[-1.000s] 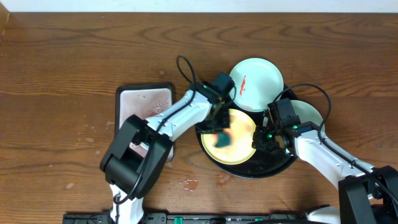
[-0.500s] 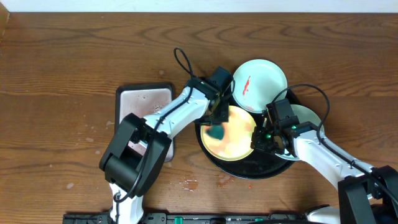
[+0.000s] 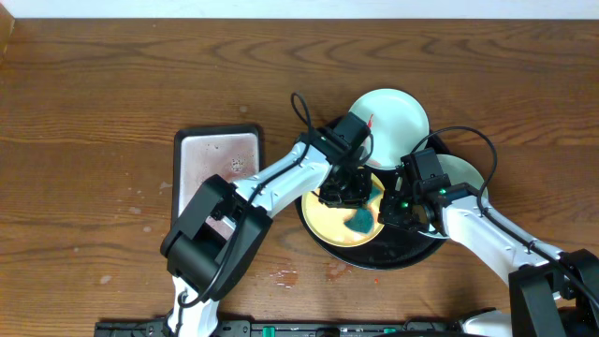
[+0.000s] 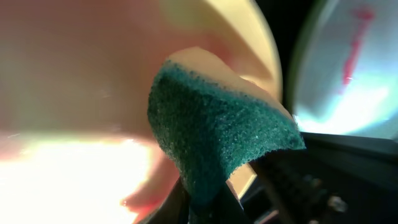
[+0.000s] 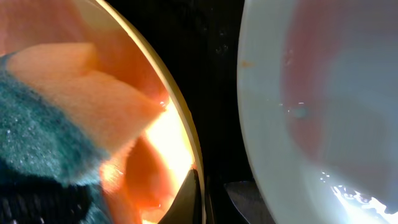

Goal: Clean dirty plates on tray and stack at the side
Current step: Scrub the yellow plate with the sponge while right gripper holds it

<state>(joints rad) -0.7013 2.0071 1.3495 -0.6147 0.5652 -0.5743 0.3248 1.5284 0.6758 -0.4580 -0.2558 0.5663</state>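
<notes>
My left gripper next wipes the sponge over the yellow plate (image 3: 329, 217), lifts it to the small rectangular tray (image 3: 217, 167) and releases, as the wet inside lies open.
The pale yellow plate (image 3: 329, 217) lies on the round black tray (image 3: 412, 251). My left gripper (image 3: 357, 208) is shut on a green-and-yellow sponge (image 3: 360, 222) and presses it on the plate's right part. The left wrist view shows the sponge (image 4: 217, 137) held in the jaws (image 4: 205, 208) against the yellow plate (image 4: 93, 62). My right gripper (image 3: 391, 212) is shut on the yellow plate's right rim (image 5: 180, 134), one finger on each side (image 5: 214, 196). A mint plate with a red smear (image 3: 393, 117) lies at the tray's far edge. A second mint plate (image 3: 460, 170) lies at the right, partly under my right arm.
A small rectangular black-rimmed tray (image 3: 217, 157) with a whitish wet inside lies left of the round tray. Red sauce spots (image 3: 335, 272) mark the wood tabletop (image 3: 94, 112) in front of the round tray. The right wrist view shows the second mint plate (image 5: 323, 93) close beside the gripper.
My left gripper has moved the sponge from the yellow plate's left part across to its right part. My right gripper has kept its hold on the rim.
</notes>
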